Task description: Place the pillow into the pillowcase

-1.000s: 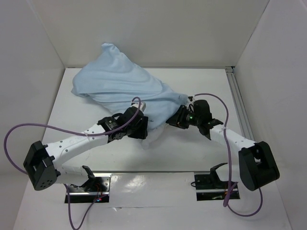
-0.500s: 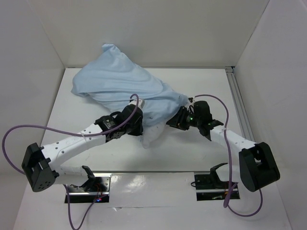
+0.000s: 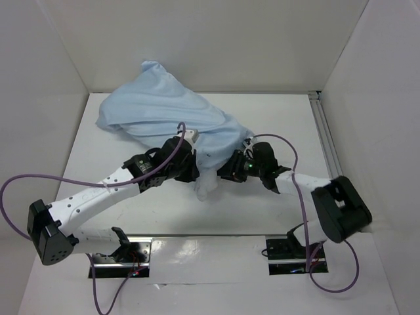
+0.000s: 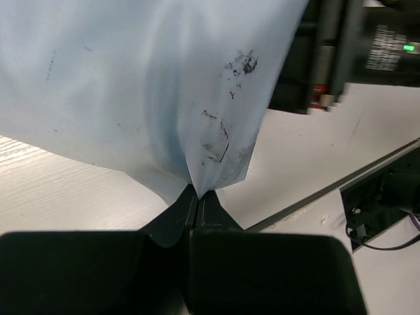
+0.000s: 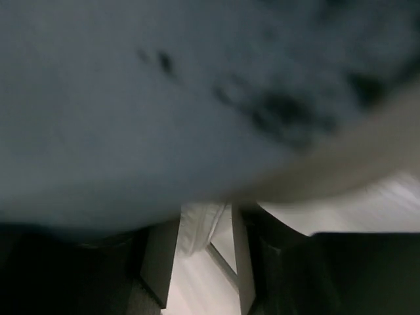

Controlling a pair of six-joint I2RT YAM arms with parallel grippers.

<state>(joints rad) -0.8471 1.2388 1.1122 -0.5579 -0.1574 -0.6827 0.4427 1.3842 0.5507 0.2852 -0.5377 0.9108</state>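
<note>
My left gripper holds the pillowcase's near end (image 3: 213,156) (image 4: 211,165) and will pull it up, outward and to the right in the top view, then let go, because the white pillow corner sticks out.
The light blue pillowcase (image 3: 164,115) lies bulging from the back left to the middle of the table. A pale corner of the cloth hangs at its near end. My left gripper (image 3: 192,172) is at that end. In the left wrist view it (image 4: 197,191) is shut on a fold of the pillowcase (image 4: 131,85), which carries dark smudges. My right gripper (image 3: 227,172) is close on the other side of the pillowcase corner. Its jaws (image 5: 205,226) stand apart, blurred blue pillowcase cloth (image 5: 164,98) lies over them, and a white fold (image 5: 195,230) shows between them.
White walls close the table at the back and both sides. A metal rail (image 3: 326,134) runs along the right edge. Purple cables (image 3: 39,176) loop off both arms. The right arm's dark body (image 4: 367,46) is close in front of the left gripper. Two mounts (image 3: 289,249) sit at the near edge.
The left gripper has shut on the pillowcase cloth and risen. The right arm has swung left toward the pillowcase corner. The pillowcase's near end has stayed about where it was.
</note>
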